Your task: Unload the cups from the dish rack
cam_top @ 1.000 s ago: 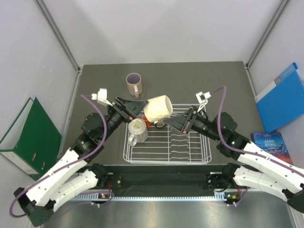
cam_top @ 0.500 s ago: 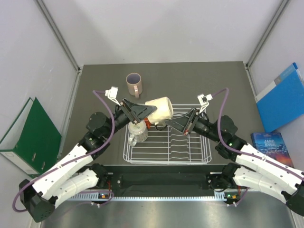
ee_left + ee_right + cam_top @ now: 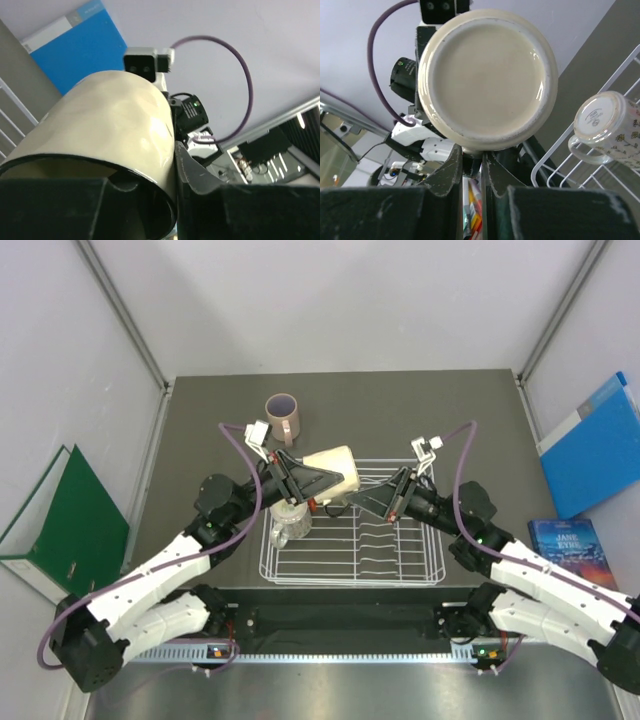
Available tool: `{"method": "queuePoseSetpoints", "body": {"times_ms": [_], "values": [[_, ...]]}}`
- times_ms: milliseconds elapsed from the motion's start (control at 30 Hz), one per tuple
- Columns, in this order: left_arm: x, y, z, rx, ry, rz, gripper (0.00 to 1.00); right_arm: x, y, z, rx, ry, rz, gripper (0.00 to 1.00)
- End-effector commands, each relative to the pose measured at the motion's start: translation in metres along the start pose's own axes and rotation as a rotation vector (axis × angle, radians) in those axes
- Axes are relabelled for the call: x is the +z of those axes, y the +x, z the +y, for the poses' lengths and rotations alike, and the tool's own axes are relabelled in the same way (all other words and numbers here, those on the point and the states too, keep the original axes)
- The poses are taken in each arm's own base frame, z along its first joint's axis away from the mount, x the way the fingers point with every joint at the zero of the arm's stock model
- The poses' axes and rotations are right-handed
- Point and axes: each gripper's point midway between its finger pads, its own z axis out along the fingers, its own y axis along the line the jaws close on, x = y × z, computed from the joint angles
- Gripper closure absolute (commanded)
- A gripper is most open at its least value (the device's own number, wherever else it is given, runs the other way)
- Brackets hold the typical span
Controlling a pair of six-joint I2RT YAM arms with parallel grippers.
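The sideways mug swings outward in my left gripper next, tilts upright and comes down for release on the bare tabletop below, beside the pinkish-beige mug.
The cream mug hangs on its side above the back left of the white wire dish rack, gripped from both ends. My left gripper is shut on its rim, one finger inside the mouth and one against the outer wall. My right gripper is shut on the handle under the mug's base. A speckled mug stands upside down in the rack's left end. The pinkish-beige mug with a purple inside stands on the table behind the rack.
A green binder stands against a wall on the left. A blue folder and a book are by a wall on the right. A small red thing shows in the rack under the grippers, mostly hidden.
My left gripper has swung right to the cream mug's mouth and closed on its rim. The mug has tipped a little lower. The right gripper kept its hold on the handle.
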Motion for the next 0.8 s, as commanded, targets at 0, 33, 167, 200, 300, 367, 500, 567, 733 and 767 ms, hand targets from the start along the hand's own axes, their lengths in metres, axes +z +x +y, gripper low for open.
{"method": "queuePoseSetpoints", "body": {"times_ms": [0,33,167,200,300,367,500,567,733,767], "values": [[0.003,0.002,-0.019,0.021,0.084,0.027,1.00,-0.004,-0.029,0.059,-0.114,-0.191,-0.080,1.00],[0.004,0.001,-0.016,0.020,0.074,0.026,1.00,-0.005,-0.028,0.057,-0.124,-0.175,-0.073,1.00],[0.006,0.001,-0.014,0.024,0.065,0.029,1.00,-0.007,-0.031,0.059,-0.158,-0.140,-0.069,1.00],[0.007,0.000,-0.012,0.029,0.060,0.027,1.00,-0.008,-0.031,0.058,-0.166,-0.127,-0.065,1.00],[0.011,-0.003,-0.002,0.036,0.002,0.022,1.00,-0.010,-0.034,0.056,-0.208,-0.068,-0.049,0.81],[0.013,-0.005,0.003,0.043,-0.042,0.020,1.00,-0.013,-0.038,0.051,-0.253,0.003,-0.044,0.30],[0.019,-0.016,0.014,0.100,-0.120,-0.008,1.00,-0.022,-0.049,0.044,-0.317,0.102,-0.059,0.05],[0.023,-0.020,0.017,0.118,-0.149,-0.015,1.00,-0.025,-0.053,0.037,-0.323,0.166,-0.065,0.00],[0.050,-0.052,0.039,0.201,-0.312,-0.040,1.00,-0.038,-0.074,0.010,-0.364,0.378,-0.126,0.00],[0.048,-0.051,0.061,0.248,-0.418,0.004,1.00,-0.041,-0.078,0.001,-0.374,0.436,-0.132,0.00]]}}
